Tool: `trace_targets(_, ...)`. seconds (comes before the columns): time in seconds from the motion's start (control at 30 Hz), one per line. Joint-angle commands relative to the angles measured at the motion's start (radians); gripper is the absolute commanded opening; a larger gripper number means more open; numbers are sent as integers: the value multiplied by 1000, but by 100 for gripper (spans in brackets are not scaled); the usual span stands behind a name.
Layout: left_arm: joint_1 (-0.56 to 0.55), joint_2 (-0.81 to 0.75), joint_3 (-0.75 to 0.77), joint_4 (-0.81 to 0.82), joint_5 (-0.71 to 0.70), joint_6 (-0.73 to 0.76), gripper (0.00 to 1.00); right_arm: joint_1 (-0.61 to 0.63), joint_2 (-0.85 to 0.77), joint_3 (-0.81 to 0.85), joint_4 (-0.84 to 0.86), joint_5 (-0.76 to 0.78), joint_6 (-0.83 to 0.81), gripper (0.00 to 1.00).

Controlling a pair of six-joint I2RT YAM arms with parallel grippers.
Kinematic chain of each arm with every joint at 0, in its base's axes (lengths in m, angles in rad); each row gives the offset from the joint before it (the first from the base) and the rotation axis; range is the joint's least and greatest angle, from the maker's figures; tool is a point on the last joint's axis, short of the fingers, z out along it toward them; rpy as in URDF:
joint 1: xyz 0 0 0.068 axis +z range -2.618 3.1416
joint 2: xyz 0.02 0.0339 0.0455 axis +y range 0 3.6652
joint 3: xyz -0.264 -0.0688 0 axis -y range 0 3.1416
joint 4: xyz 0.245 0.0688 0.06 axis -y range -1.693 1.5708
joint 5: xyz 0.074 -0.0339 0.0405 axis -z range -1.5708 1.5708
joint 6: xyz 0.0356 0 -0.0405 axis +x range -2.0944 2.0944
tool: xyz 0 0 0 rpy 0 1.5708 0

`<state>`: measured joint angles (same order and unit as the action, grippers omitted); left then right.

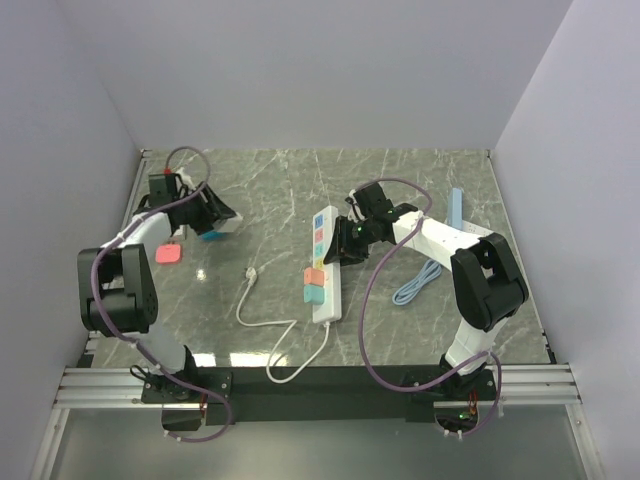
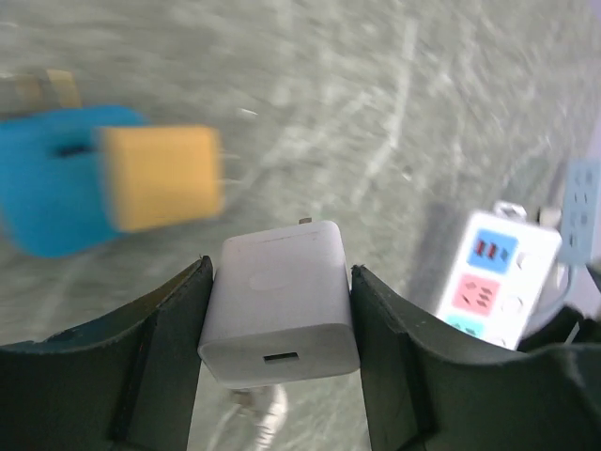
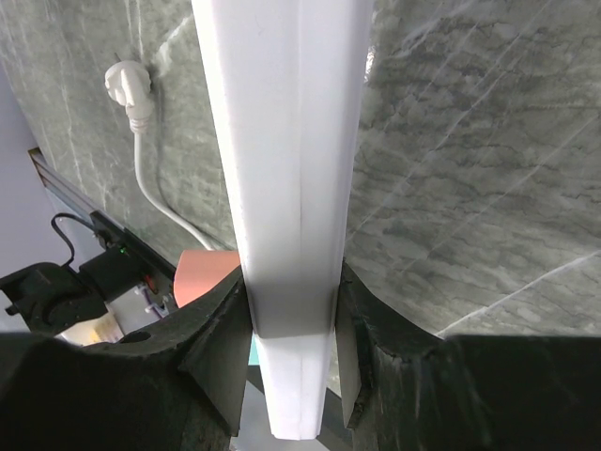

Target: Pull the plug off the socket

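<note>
I should move my left gripper down and to the left in the top view, to the table [image 1: 191,230] beside the blue adapter, and release the plug there, as it is already off the power strip [image 1: 326,262].
The socket, a long white power strip [image 1: 326,262], lies mid-table with an orange plug [image 1: 313,277] and a teal plug [image 1: 314,294] at its near left side. My right gripper [image 1: 343,243] is shut on the strip's right edge; in the right wrist view the strip [image 3: 282,141] sits clamped in this gripper [image 3: 291,282], the orange plug [image 3: 202,277] just behind. My left gripper [image 1: 208,215] is at the far left, well away from the strip, shut [image 2: 282,272] on a white USB charger plug [image 2: 280,301]. The strip's far end [image 2: 488,277] shows at the right of the left wrist view.
A blue adapter [image 2: 52,178] with a yellow-orange block [image 2: 160,177] lies just beyond the left gripper. A pink object [image 1: 168,253] lies near it. The strip's thin white cord [image 1: 265,322] loops to the near left. A light blue coiled cable [image 1: 418,283] lies right.
</note>
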<state>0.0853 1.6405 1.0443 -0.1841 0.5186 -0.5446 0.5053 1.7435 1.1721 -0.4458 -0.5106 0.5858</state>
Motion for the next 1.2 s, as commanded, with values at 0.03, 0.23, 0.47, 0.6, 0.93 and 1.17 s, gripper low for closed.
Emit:
trace_targets(0.03, 77, 31, 68, 73, 15, -44, 1, -4, -61, 5, 22, -34, -10, 0)
trace_targets(0.23, 146, 107, 97, 109, -21, -123, 4, -4, -53, 9, 16, -42, -18, 0)
trace_targets(0.47, 203, 137, 94, 89, -140, -178, 12, -4, -38, 35, -2, -43, -30, 0)
trace_targets(0.6, 218, 150, 111, 58, -173, -169, 16, -2, -27, 46, -7, -49, -34, 0)
trace_targets(0.93, 229, 130, 76, 43, -215, -166, 45, -4, -15, 57, -8, -62, -38, 0)
trace_targets(1.17, 231, 71, 34, 8, -249, -138, 88, -2, -9, 66, -8, -66, -35, 0)
